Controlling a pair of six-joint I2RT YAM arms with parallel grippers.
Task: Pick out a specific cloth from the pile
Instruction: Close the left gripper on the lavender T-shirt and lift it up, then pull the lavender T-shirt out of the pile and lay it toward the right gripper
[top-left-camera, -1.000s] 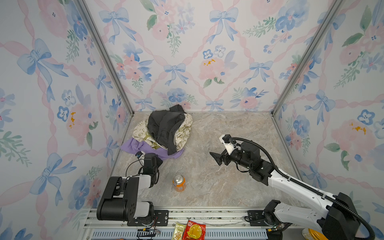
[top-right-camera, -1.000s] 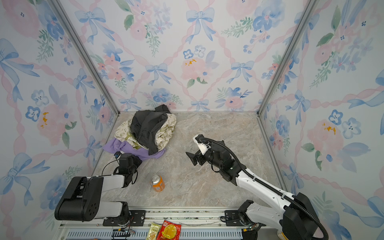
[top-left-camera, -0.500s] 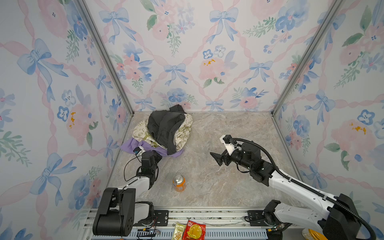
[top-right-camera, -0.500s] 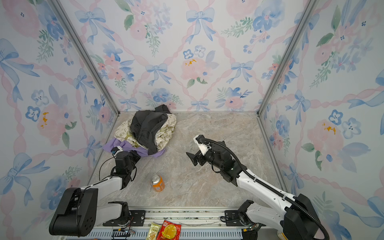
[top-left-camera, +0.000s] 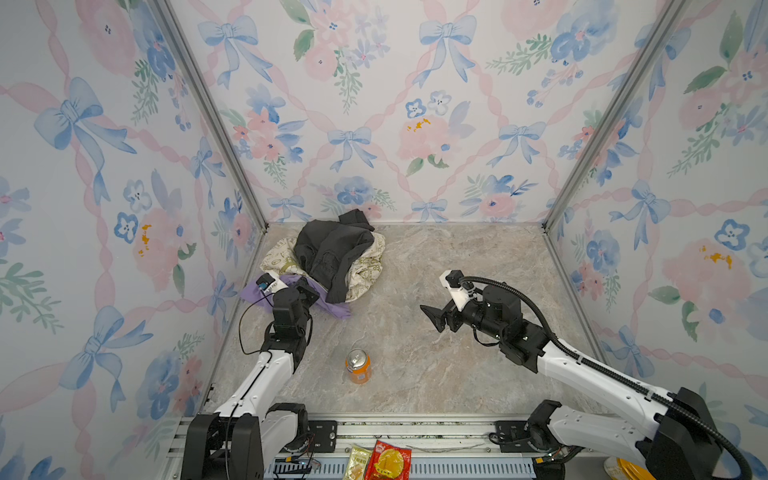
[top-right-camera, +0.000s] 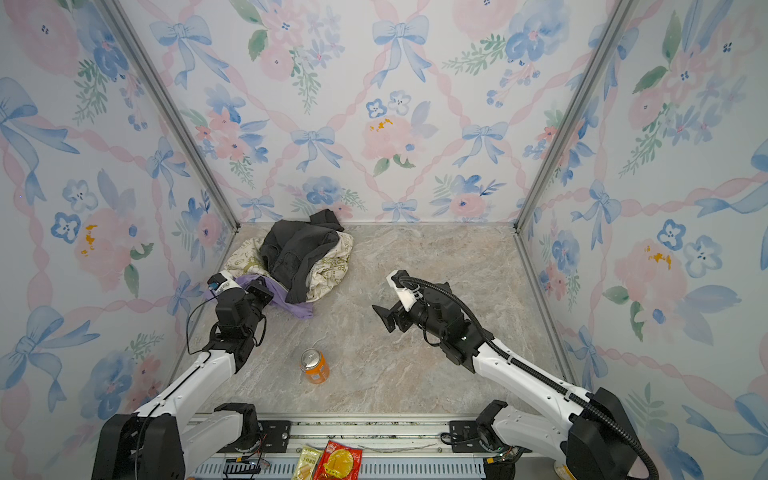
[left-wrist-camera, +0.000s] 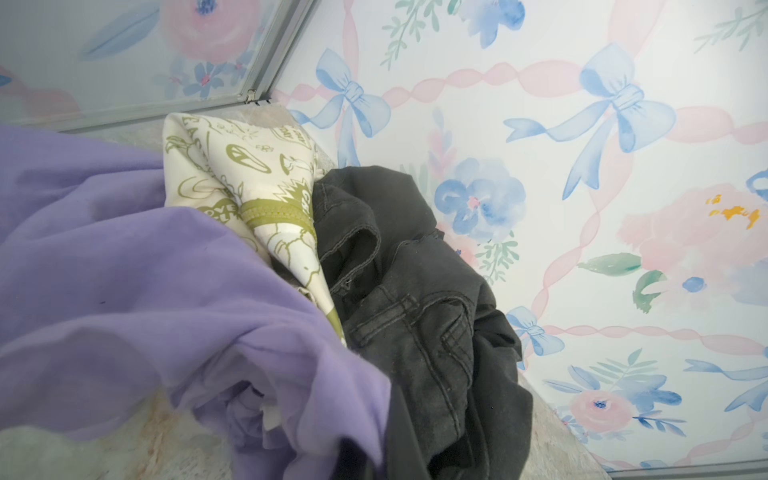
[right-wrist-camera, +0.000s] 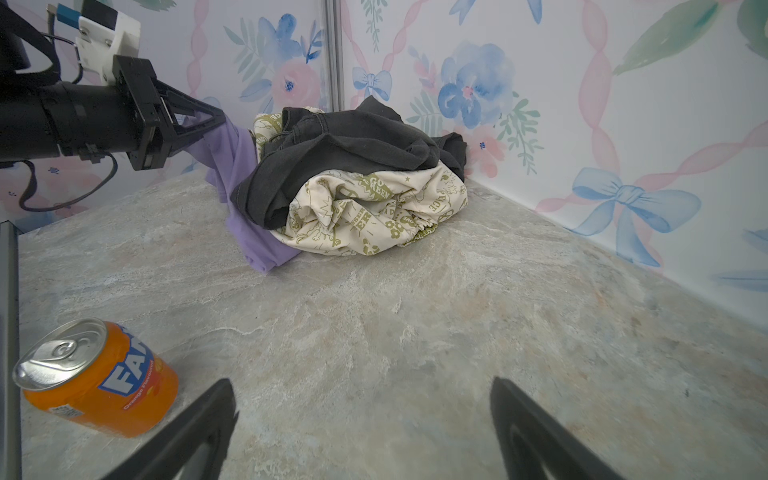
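My left gripper next moves up past the dark grey garment (right-wrist-camera: 345, 141) to release the lavender cloth's edge over the clear, bare floor between the pile and right gripper.
The pile (top-left-camera: 332, 253) (top-right-camera: 297, 253) lies at the back left corner, a dark grey garment (right-wrist-camera: 345, 141) on top of a cream cloth with olive print (right-wrist-camera: 374, 208). The lavender cloth (top-left-camera: 332, 309) (top-right-camera: 297, 307) (left-wrist-camera: 124, 270) (right-wrist-camera: 262, 249) sticks out from under it at the front left. My left gripper (top-left-camera: 309, 291) (top-right-camera: 264, 291) (right-wrist-camera: 216, 120) is shut on the cloth's front edge and holds that edge off the floor. My right gripper (top-left-camera: 434, 318) (top-right-camera: 384, 318) (right-wrist-camera: 361, 390) hangs open and holds nothing, mid-floor to the right, pointing at the pile.
An orange soda can (top-left-camera: 358, 365) (top-right-camera: 314, 365) (right-wrist-camera: 99, 378) stands upright on the marble floor in front of the pile, between the two arms. Snack packets (top-left-camera: 388, 459) (top-right-camera: 338, 461) lie on the front rail. Floral walls close in the left, back and right.
My left arm has stretched out towards the pile and its gripper has shut on the lavender cloth's edge, which now sits raised. The right arm has stayed still.
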